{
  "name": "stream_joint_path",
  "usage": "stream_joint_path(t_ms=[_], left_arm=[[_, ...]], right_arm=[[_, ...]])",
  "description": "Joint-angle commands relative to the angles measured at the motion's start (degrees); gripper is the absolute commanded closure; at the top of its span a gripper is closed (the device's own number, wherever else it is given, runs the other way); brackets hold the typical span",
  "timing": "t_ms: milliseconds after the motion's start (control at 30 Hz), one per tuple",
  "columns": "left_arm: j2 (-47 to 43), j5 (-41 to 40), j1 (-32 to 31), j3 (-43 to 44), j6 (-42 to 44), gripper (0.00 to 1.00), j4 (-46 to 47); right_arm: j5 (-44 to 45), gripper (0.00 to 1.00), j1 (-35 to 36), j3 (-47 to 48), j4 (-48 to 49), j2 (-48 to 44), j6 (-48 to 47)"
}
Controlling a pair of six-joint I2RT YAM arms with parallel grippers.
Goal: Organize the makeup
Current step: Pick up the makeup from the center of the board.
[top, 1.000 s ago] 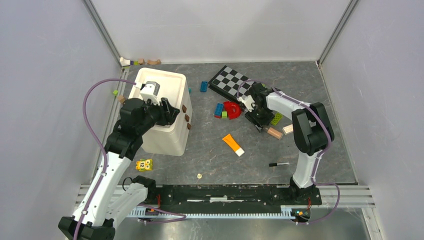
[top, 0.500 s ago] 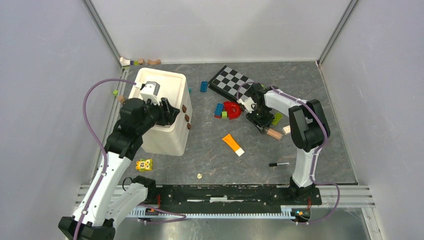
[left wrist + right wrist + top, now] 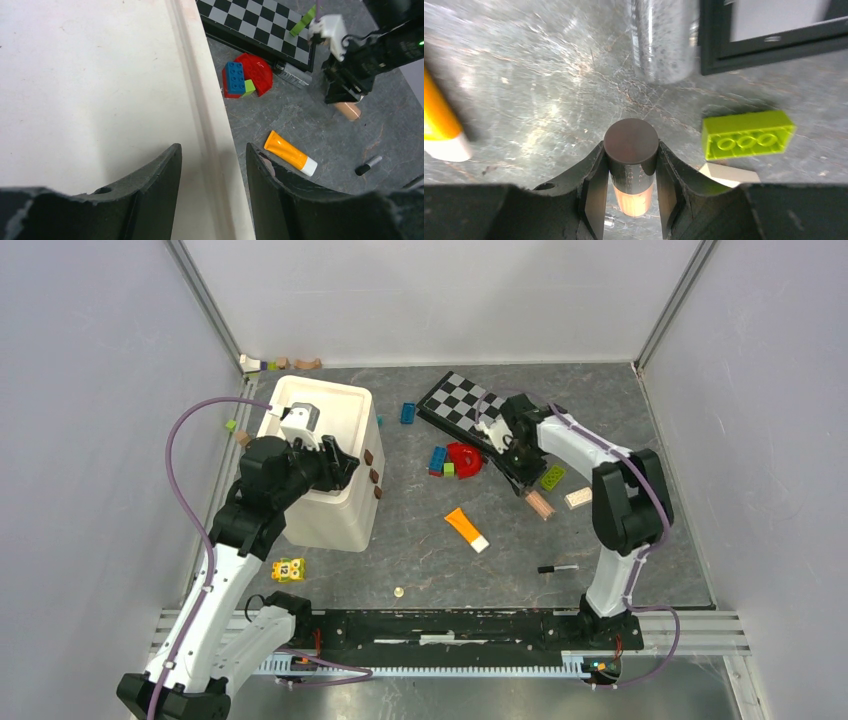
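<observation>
My right gripper rises next and moves to the left in the top view above the white bin's far end, since that end is bare. It then lowers and releases the peach-filled tube.
My right gripper is shut on the clear peach-filled tube, its dark cap end between the fingers. In the top view this gripper stands just off the checkerboard's near corner, and the tube's peach end sticks out below it. The orange tube with a white cap lies on the floor mid-table. A thin black pencil lies nearer the front. My left gripper hangs open over the white bin, with nothing between its fingers.
The checkerboard lies at the back, a silvery tube along its edge. A lime brick and a cream piece sit right of my right gripper. Red and blue bricks lie left of it. A yellow toy is near the bin.
My right gripper's jaws have closed onto the peach-filled tube and the arm has swung, turning the tube more upright in the top view. The left arm has not moved.
</observation>
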Motion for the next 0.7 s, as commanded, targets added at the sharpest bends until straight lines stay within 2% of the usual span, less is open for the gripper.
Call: stream_joint_path(t_ms=[0,200,367,500,667], left_arm=[[-0.30,-0.58,0.65,-0.37,0.23,0.42,-2.32],[-3.88,-2.44,1.31,-0.78,-0.16,0.42,-0.97],[-9.30,-5.25,1.32,-0.52,-1.91,0.42,-1.01],[-13.67,-7.90,1.31,2.74,-2.89,0.39,-5.75],[-17.47,-17.33,1.31,11.97,-4.40,0.32,-14.09]], right_arm=[[-2.26,0.95,1.07,7.08,2.01,-9.83,3.74],[-4.84,0.99,5.18,15.00,7.73,-13.65,9.41],[-8.68,1.00,10.75,18.80,21.65,-15.53,15.94],[-9.84,1.00,15.14,21.79,33.05,-14.83,20.78],[-10.91,1.00,18.36,23.25,45.58,-12.63,26.92]])
